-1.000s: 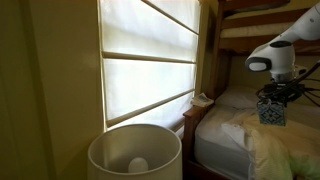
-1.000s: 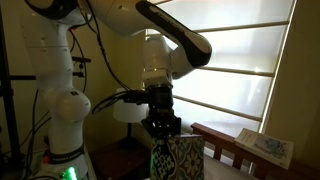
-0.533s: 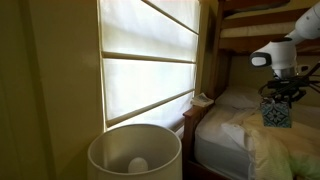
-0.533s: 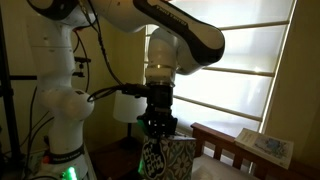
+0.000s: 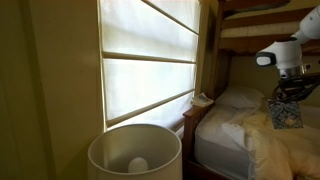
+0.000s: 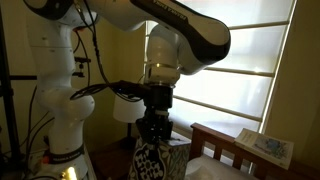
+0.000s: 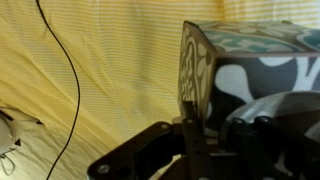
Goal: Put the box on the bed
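Note:
Next, my gripper moves toward the pillow and down to release the box on the open white bedding, which lies below it on the pillow side.
My gripper is shut on the box, a small cube with a dark blue-grey and white pattern. It hangs just above the rumpled cream-yellow bedding of the bed. In an exterior view the gripper holds the box from above at the bottom edge of the picture. In the wrist view the box fills the upper right, clamped between the dark fingers, with yellow bedding behind it.
A white pillow lies at the head of the bed. The upper bunk's wooden frame is above the arm. A small book sits by the window. A white lampshade stands in front. A black cable crosses the bedding.
The gripper has carried the box further over the bed, toward the right in an exterior view. The grip is unchanged.

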Controlling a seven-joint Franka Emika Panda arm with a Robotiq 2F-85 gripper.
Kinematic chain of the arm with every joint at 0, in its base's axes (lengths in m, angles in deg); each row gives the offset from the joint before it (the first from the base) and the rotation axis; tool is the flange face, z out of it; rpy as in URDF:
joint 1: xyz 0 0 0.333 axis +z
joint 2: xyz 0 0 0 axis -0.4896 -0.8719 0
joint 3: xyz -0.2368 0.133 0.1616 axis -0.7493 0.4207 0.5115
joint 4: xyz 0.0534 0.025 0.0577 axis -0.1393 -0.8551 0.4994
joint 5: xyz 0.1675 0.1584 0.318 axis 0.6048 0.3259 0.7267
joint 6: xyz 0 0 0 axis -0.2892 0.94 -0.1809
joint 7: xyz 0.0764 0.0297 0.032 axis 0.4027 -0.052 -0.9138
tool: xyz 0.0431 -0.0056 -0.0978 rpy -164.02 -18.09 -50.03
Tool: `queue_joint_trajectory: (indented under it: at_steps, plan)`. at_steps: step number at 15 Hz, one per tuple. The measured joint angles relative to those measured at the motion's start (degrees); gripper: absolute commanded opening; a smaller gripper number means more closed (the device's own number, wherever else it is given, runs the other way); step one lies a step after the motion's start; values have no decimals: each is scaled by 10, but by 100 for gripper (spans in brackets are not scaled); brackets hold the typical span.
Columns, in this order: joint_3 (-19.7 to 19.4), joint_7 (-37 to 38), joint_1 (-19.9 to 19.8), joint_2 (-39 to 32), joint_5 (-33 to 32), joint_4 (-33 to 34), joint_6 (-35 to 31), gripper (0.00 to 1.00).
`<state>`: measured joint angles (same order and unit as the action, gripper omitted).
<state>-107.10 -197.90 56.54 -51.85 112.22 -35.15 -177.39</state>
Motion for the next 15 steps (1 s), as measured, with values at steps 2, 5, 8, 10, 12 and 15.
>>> queue_joint_trajectory:
  at_steps: [2,5,8,10,12,15]
  plan:
    - [-48,-66,18,9,0,-2,0,1]
    - [-149,-122,71,27,0,-14,0,1]
    - [-258,-121,141,36,0,-22,0,1]
    - [-305,-91,183,39,0,-18,0,1]
    - [-316,-47,212,49,0,-3,0,1]
    - [-312,36,250,74,0,34,0,1]
